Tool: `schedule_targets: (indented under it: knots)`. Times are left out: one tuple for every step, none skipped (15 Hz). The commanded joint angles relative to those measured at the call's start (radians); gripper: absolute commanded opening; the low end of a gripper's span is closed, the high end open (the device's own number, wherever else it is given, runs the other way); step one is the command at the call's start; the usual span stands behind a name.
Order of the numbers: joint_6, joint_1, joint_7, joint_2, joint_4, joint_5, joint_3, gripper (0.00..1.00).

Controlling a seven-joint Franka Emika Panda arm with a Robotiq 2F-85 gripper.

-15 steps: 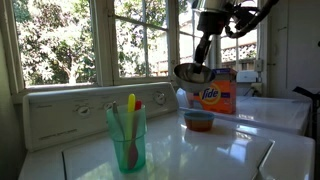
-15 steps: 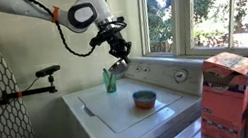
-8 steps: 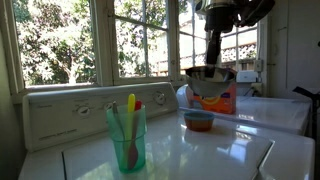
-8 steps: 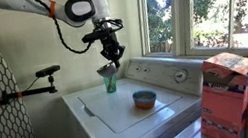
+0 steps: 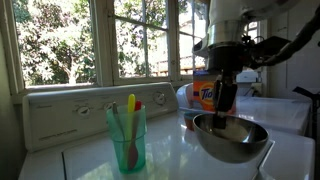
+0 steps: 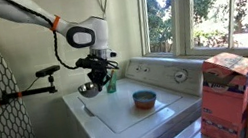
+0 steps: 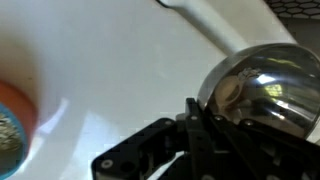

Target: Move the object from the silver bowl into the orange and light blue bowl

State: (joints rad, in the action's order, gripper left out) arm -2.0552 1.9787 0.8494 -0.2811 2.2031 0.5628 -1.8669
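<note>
The white washer top [image 5: 134, 176] beside the teal cup is clear. The gripper moves toward the cup next, lowers the bowl onto that spot and releases its rim.
My gripper [image 5: 223, 112] is shut on the rim of the silver bowl [image 5: 233, 140] and holds it low over the white washer top [image 6: 112, 117]. In an exterior view the gripper [image 6: 95, 76] and silver bowl [image 6: 88, 89] sit near the washer's far corner, beside the teal cup. The orange and light blue bowl [image 6: 144, 99] stands on the lid, well apart from the gripper. In the wrist view the gripper [image 7: 195, 112] clamps the silver bowl [image 7: 262, 85]. A pale tan reflection [image 7: 230, 93] shows inside it by the rim. The orange bowl [image 7: 12, 118] is at the left edge.
A teal translucent cup with utensils [image 5: 127, 135] stands by the control panel [image 5: 60, 115] and shows in both exterior views [image 6: 110, 81]. An orange Tide box [image 5: 205, 93] stands behind. Cardboard boxes [image 6: 224, 93] stand beside the washer. Windows run along the back.
The gripper has carried the silver bowl from high near the window down to just above the washer top, moving away from the orange and light blue bowl.
</note>
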Motion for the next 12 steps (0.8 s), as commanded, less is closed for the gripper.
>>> schedule_targets:
  knots:
    - [-0.038,-0.012,0.029,0.047,0.037,0.083,0.070,0.01]
    - [-0.066,-0.024,0.016,0.049,0.044,0.101,0.098,0.01]
    - [-0.104,-0.035,0.004,0.058,0.051,0.119,0.129,0.01]
    - [-0.153,-0.046,-0.008,0.055,0.058,0.126,0.157,0.01]
    - [-0.192,-0.057,-0.020,0.047,0.064,0.122,0.183,0.01]
    - [-0.217,-0.080,-0.032,0.047,0.064,0.112,0.221,0.01]
    - [-0.236,-0.104,-0.042,0.043,0.062,0.102,0.260,0.01]
    - [-0.243,-0.135,-0.053,0.039,0.054,0.097,0.306,0.01]
    - [-0.243,-0.169,-0.058,0.030,0.045,0.098,0.350,0.01]
    - [-0.234,-0.211,-0.064,0.019,0.030,0.103,0.399,0.01]
    - [-0.280,-0.264,-0.153,0.128,0.023,-0.019,0.481,0.01]
    - [-0.267,-0.339,-0.188,0.136,0.003,-0.062,0.562,0.01]
